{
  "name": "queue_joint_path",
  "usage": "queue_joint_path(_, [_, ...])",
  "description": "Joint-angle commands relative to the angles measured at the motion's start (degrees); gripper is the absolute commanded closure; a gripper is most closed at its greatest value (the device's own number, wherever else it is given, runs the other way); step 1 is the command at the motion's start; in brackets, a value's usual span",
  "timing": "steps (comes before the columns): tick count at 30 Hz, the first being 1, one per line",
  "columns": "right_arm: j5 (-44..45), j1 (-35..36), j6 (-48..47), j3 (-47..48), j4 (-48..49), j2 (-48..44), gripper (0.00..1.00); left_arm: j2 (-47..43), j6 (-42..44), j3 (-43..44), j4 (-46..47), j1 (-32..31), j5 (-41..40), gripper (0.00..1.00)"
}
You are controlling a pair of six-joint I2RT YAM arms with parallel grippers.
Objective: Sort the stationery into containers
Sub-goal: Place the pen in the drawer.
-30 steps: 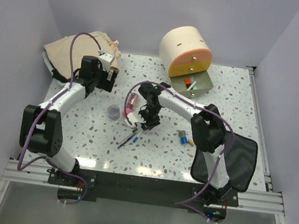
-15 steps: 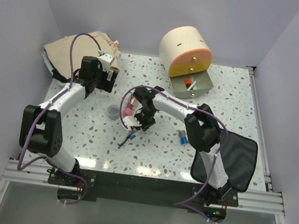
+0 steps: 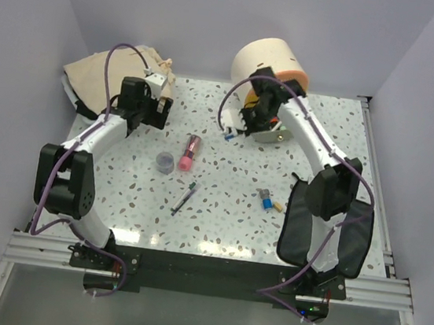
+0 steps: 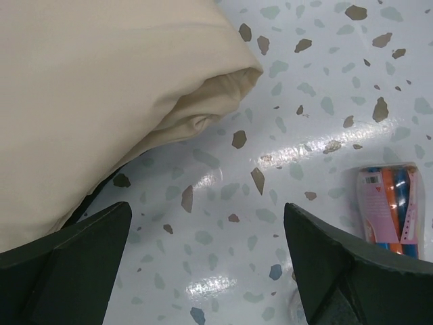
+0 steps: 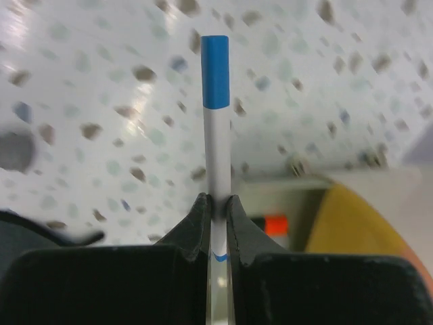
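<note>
The robot's right gripper will next move outward over the open drawer (image 5: 298, 203), then down to release the thin white pen inside, because the pen's blue cap still hangs over bare table.
My right gripper (image 3: 245, 125) is shut on a thin white pen with a blue cap (image 5: 215, 71), held just left of the cream cylindrical box (image 3: 267, 64) and its pull-out drawer (image 5: 298, 203). The arm covers most of the drawer in the top view. A pink tube (image 3: 190, 151), a small grey pot (image 3: 165, 162) and a green-capped pen (image 3: 184, 198) lie mid-table. Small blue and yellow pieces (image 3: 267, 202) lie beside the black pouch (image 3: 335, 232). My left gripper (image 3: 158, 112) stands open over bare table, with the pink tube (image 4: 392, 210) to its right.
A crumpled cream fabric bag (image 3: 117, 71) lies at the back left, right next to my left gripper. An orange item (image 5: 276, 223) shows inside the drawer. Walls close in the table at the back and both sides.
My right gripper shut on the blue-capped pen at mid-table, lifted it and carried it back to the drawer. The left arm has barely moved.
</note>
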Motion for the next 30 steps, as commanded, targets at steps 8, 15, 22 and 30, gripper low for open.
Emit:
queue_joint_path(8, [14.72,-9.34,0.79,10.32,4.63,6.87,1.00,3.47,-2.17,6.75,0.73,0.00,-4.57,0.00])
queue_joint_path(15, [18.94,-10.40,5.00,9.17,12.46,9.86,0.79,1.54,-1.91,4.65,0.82,-0.09,-5.62,0.00])
queue_joint_path(22, [19.21,-10.66,12.56,10.93,14.06,7.49,0.41,-0.22,-1.47,2.98,1.44,0.00,-7.29,0.00])
queue_joint_path(30, [-5.92,-5.58,10.38,-2.62,3.14,-5.25,0.45,-1.27,-3.30,2.27,1.61,0.00,-9.05,0.00])
